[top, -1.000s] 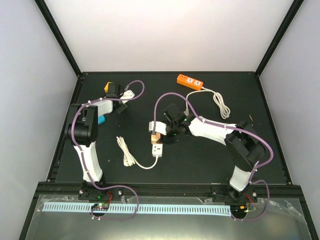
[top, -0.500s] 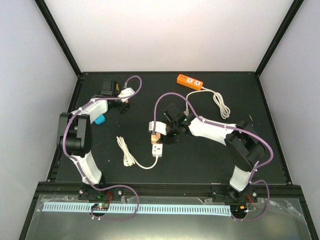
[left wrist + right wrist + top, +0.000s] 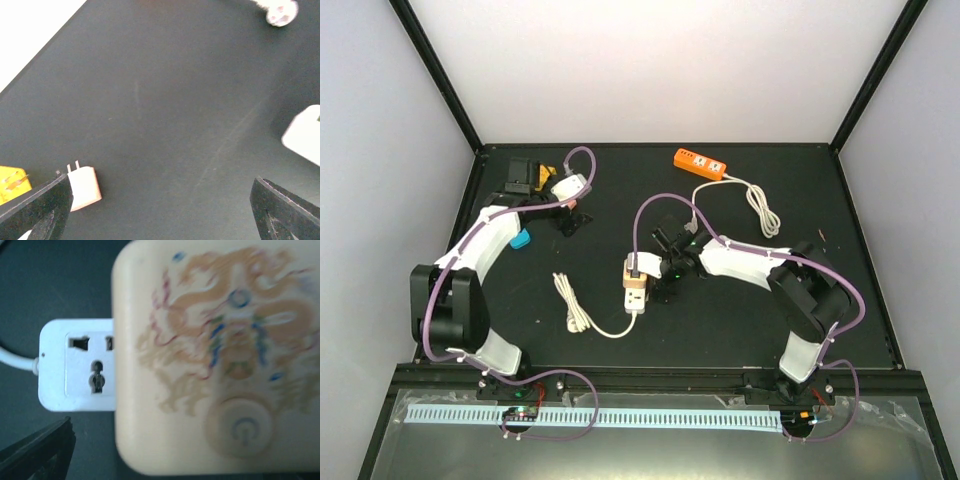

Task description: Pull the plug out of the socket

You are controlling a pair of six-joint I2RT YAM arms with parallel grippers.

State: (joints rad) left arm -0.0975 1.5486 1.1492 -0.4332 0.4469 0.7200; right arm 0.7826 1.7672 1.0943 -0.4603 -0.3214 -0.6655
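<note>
My left gripper moves back, toward the right in the top view, and down around the cream plug next, since its spread fingers are over bare table.
The plug point(image 3: 635, 272) is a cream block with a dragon print and a round power button point(image 3: 215, 355). It lies over the middle of the white socket point(image 3: 636, 299), whose free outlet point(image 3: 82, 365) shows beside it. Whether its pins sit in the socket is hidden. My right gripper point(image 3: 660, 268) hovers just right of the plug, open. One dark fingertip point(image 3: 40, 452) stands apart from the plug's side; the other is out of frame. My left gripper point(image 3: 571, 219) is at the back left, open over bare table, its fingers point(image 3: 37, 210) spread wide with nothing between them.
A small white charger point(image 3: 83, 187) and a yellow plug point(image 3: 542, 171) lie by the left gripper. A blue object point(image 3: 521, 240) sits under the left arm. An orange power strip point(image 3: 701, 163) with a coiled white cable point(image 3: 760, 205) is at the back right. The socket's cable point(image 3: 575, 310) trails left.
Both grippers opened. The left arm's elbow swung out toward the left wall. The right gripper shifted slightly down and right, and the plug now lies flat over the socket's middle.
</note>
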